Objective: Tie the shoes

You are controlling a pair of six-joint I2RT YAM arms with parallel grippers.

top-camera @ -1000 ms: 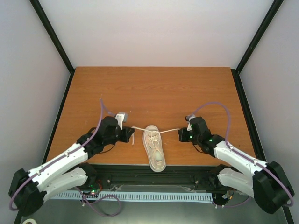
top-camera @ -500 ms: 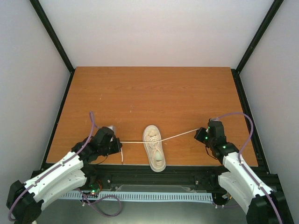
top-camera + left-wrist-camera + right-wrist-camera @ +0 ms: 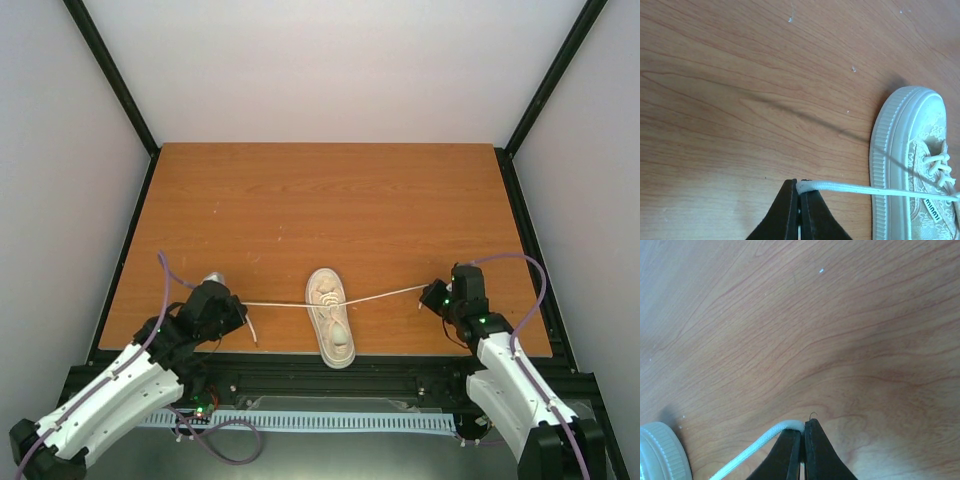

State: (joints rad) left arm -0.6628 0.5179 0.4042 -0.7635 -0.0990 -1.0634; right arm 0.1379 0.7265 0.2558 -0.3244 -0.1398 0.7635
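Observation:
My left gripper comes down toward the sneaker next and releases the lace on the tabletop (image 3: 287, 312) (image 3: 854, 170) beside the sole, since coming closer slackens that tautly stretched lace.
A small cream sneaker (image 3: 331, 317) lies near the table's front edge, between the arms. It shows at the right of the left wrist view (image 3: 912, 165); its sole edge shows at the lower left of the right wrist view (image 3: 662, 452). My left gripper (image 3: 240, 305) (image 3: 800, 186) is shut on the left lace (image 3: 865, 189), which runs taut to the shoe. My right gripper (image 3: 428, 292) (image 3: 803, 426) is shut on the right lace (image 3: 755, 447), also stretched straight (image 3: 385, 294). A short lace tail (image 3: 251, 331) hangs below the left gripper.
The wooden table (image 3: 330, 200) stretches back to white walls with black frame posts (image 3: 110, 75). A black rail (image 3: 330, 375) runs along the near edge just below the shoe. Purple cables (image 3: 170, 270) loop over both arms.
Both grippers have pulled outward and toward the near edge, away from the shoe, drawing the two laces out long and taut. The shoe has stayed in place.

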